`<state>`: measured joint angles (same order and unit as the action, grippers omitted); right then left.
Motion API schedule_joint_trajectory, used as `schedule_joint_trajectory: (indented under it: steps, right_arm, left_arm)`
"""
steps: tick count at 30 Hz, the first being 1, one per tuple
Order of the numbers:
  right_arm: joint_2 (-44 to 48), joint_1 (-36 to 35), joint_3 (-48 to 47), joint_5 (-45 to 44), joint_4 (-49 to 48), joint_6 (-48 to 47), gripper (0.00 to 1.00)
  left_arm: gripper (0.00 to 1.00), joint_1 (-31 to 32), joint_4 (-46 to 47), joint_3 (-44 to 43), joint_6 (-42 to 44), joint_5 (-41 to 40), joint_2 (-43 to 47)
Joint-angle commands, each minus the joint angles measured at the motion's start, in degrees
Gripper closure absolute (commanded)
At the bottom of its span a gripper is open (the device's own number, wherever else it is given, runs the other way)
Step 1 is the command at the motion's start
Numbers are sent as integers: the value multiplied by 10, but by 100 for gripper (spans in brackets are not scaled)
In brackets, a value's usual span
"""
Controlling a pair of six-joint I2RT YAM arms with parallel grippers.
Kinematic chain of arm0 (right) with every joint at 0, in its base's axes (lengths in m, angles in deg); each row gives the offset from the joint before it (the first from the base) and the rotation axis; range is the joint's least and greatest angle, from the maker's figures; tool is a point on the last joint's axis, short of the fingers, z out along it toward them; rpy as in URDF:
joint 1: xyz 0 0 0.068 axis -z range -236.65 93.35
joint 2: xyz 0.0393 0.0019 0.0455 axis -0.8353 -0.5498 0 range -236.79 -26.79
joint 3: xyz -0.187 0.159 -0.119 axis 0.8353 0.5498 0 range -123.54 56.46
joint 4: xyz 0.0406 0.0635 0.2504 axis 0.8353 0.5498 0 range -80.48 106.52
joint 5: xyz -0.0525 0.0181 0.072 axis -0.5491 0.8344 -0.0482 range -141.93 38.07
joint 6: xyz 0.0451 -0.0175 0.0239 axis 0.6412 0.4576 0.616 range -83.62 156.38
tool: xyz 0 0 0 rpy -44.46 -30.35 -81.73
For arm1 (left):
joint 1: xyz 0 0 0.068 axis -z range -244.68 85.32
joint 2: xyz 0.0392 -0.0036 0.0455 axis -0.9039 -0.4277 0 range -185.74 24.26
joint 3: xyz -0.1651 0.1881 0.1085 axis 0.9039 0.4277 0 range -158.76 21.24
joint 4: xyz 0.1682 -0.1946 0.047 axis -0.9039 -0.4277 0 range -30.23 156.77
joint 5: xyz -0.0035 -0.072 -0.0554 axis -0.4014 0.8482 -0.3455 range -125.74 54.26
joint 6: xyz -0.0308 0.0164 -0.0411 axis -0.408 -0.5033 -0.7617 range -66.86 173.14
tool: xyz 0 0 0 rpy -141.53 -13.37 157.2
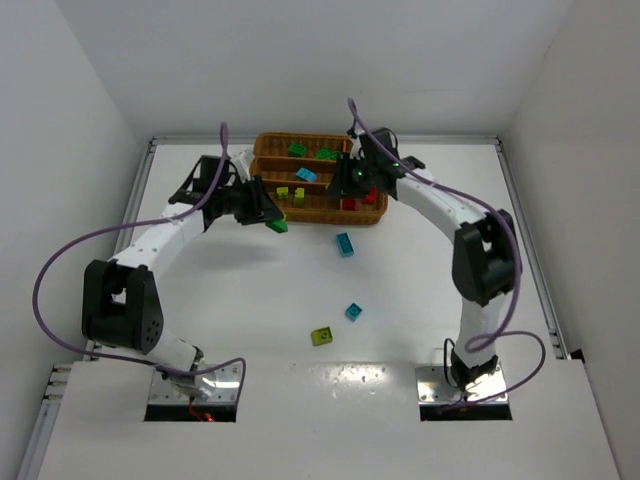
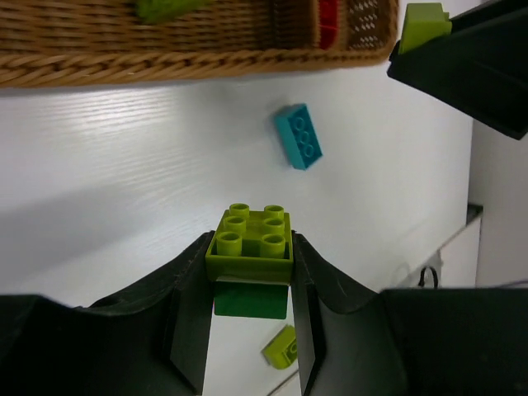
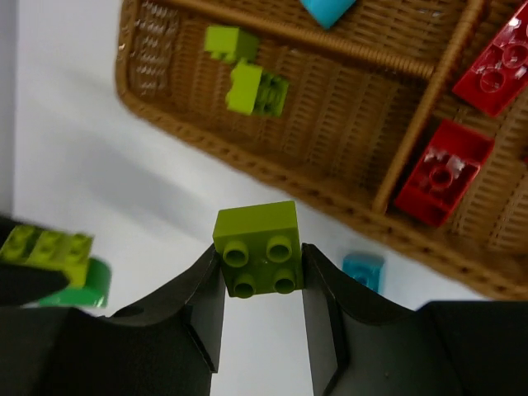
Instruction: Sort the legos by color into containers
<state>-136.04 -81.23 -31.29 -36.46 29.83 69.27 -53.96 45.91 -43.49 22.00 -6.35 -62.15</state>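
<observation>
I will next move my left gripper outward past the tray's near side to release over the tray's section with yellow-green bricks, as that section is outward of the gripper.
My left gripper (image 2: 251, 262) is shut on a clump of a yellow-green brick (image 2: 252, 239) atop a dark green one (image 2: 250, 299). It hovers over the table just in front of the wicker tray (image 1: 372, 214). From above, that clump (image 1: 278, 225) sits by the tray's near left corner. My right gripper (image 3: 262, 262) is shut on a single yellow-green brick (image 3: 258, 246), just outside the tray's near wall (image 3: 330, 194). Inside the tray lie green bricks (image 1: 298, 150), a cyan one (image 1: 306, 175), yellow-green ones (image 3: 250, 85) and red ones (image 3: 441, 169).
Loose on the table are two cyan bricks (image 1: 345, 243) (image 1: 353, 312) and a yellow-green brick (image 1: 321, 336). The two grippers are close together at the tray's near side. White walls enclose the table on the left, right and back.
</observation>
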Motion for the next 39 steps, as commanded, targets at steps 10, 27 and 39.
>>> schedule_joint_trajectory:
  steps: [10, 27, 39]
  right_arm:
    - [-198, -21, -232, -103, 71, 3, 46]
    - [105, -21, 162, 306, -194, -22, 18]
    - [86, -27, 136, 406, -206, -11, 6]
  left_arm:
    - [100, -18, 8, -3, -72, -84, 13]
    - [100, -42, 41, -68, -1, 135, -53]
    - [100, -42, 200, -25, -63, 352, -43]
